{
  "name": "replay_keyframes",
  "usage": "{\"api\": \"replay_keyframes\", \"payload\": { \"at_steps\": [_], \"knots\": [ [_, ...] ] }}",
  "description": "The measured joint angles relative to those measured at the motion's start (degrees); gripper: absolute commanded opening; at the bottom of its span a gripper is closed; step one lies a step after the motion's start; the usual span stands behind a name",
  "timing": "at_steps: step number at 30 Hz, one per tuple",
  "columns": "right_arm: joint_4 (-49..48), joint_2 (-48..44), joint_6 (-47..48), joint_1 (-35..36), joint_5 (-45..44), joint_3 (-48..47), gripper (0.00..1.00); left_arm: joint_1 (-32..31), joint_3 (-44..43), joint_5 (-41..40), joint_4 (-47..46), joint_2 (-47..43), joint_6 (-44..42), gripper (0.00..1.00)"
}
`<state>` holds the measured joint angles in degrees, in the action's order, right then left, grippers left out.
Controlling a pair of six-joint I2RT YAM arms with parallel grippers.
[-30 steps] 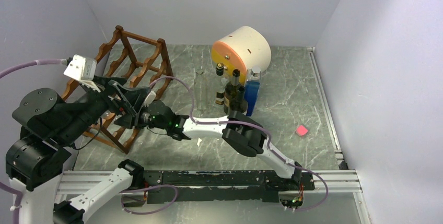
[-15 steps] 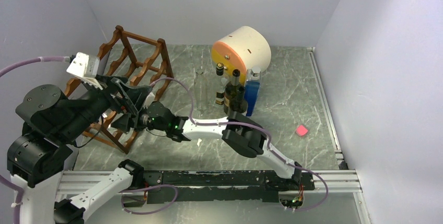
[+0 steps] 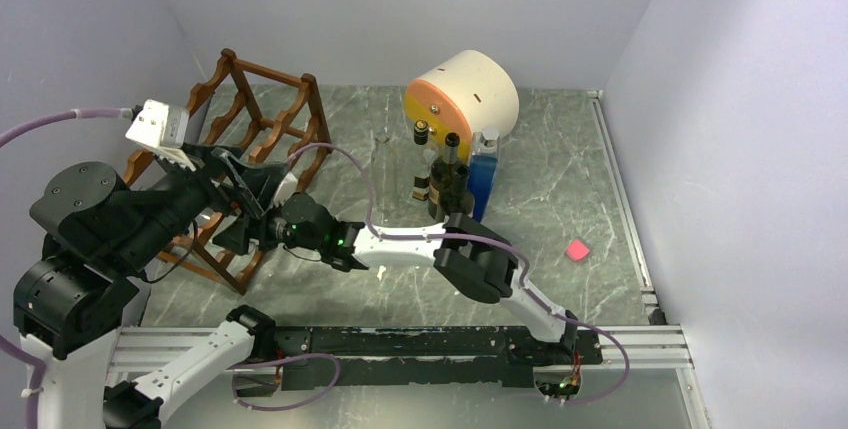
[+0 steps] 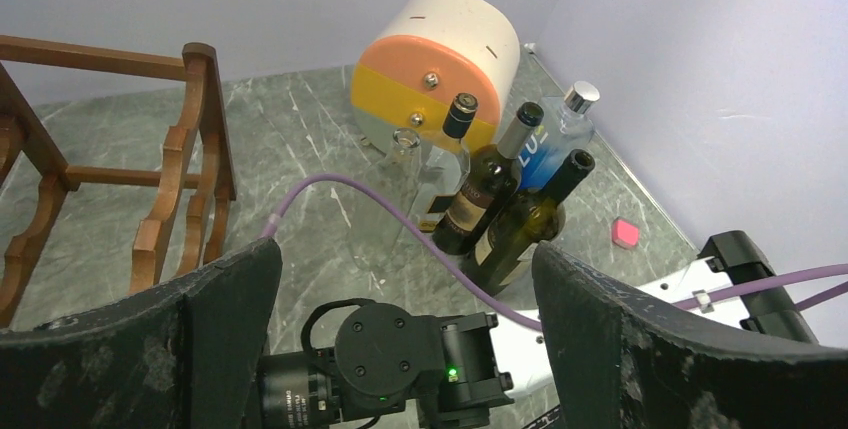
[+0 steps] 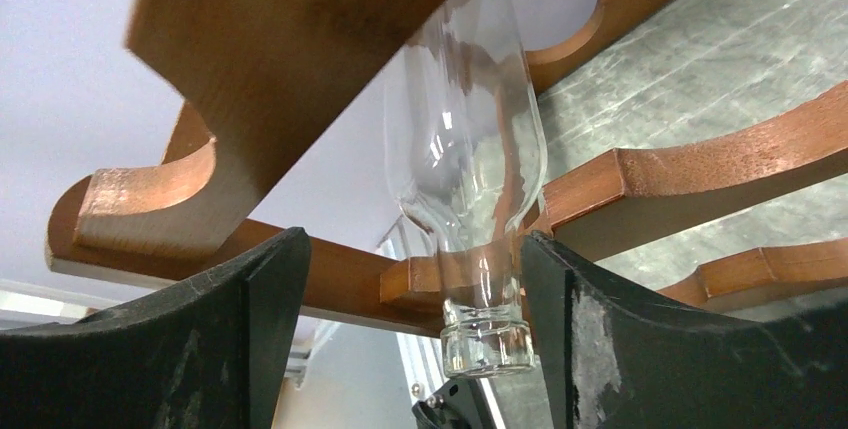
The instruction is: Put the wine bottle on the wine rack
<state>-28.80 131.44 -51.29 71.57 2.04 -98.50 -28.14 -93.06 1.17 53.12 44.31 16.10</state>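
Note:
Next, my right gripper lifts away toward the dark bottles and lowers over the standing clear bottle's neck [image 3: 382, 141], since one bottle already lies in the rack.
A clear glass wine bottle [image 5: 468, 139] lies in the reddish-brown wine rack [image 5: 700, 164], resting on its scalloped rails with the mouth pointing toward the right wrist camera. My right gripper [image 5: 410, 249] is open around the bottle's neck. The neck sits close against the right-hand finger [image 5: 600, 319] and well clear of the other. In the top view the wine rack [image 3: 268, 109] stands at the back left. My right gripper [image 3: 232, 232] reaches into its near end, and the bottle is hidden under my left arm. My left gripper [image 4: 405, 259] hangs wide open and empty above the right wrist [image 4: 390, 349].
A cluster of dark wine bottles [image 3: 448, 181] and a blue bottle [image 3: 484, 174] stands mid-table, in front of a cream and orange cylinder [image 3: 465, 94]. A small pink block [image 3: 577, 249] lies to the right. A purple cable [image 4: 380, 199] runs along my arms.
My right gripper has opened and let go of the clear bottle's neck. The left arm shifted slightly early on, then stayed still with its jaws wide.

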Motion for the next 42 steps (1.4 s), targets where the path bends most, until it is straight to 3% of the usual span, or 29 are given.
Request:
{"api": "replay_keyframes", "payload": {
  "at_steps": [20, 27, 35, 42],
  "knots": [
    [1.09, -5.99, 10.36, -1.29, -4.00, 6.82, 0.85, 0.00, -1.51, -2.16, 1.11, 0.74, -0.26, 0.99],
    [4.17, -16.87, 15.61, -2.56, -5.14, 14.60, 0.82, 0.00, -2.82, -2.69, 1.29, 0.59, -0.98, 0.99],
    [18.38, -34.75, 23.08, -9.90, -7.21, 17.62, 0.79, 0.00, 4.39, -2.99, -4.76, -3.52, -2.99, 0.99],
    [35.50, -48.83, 29.11, -16.83, -15.89, 15.56, 0.76, 0.02, 13.86, -0.87, -13.86, -5.90, -4.33, 0.99]
  ]
}}
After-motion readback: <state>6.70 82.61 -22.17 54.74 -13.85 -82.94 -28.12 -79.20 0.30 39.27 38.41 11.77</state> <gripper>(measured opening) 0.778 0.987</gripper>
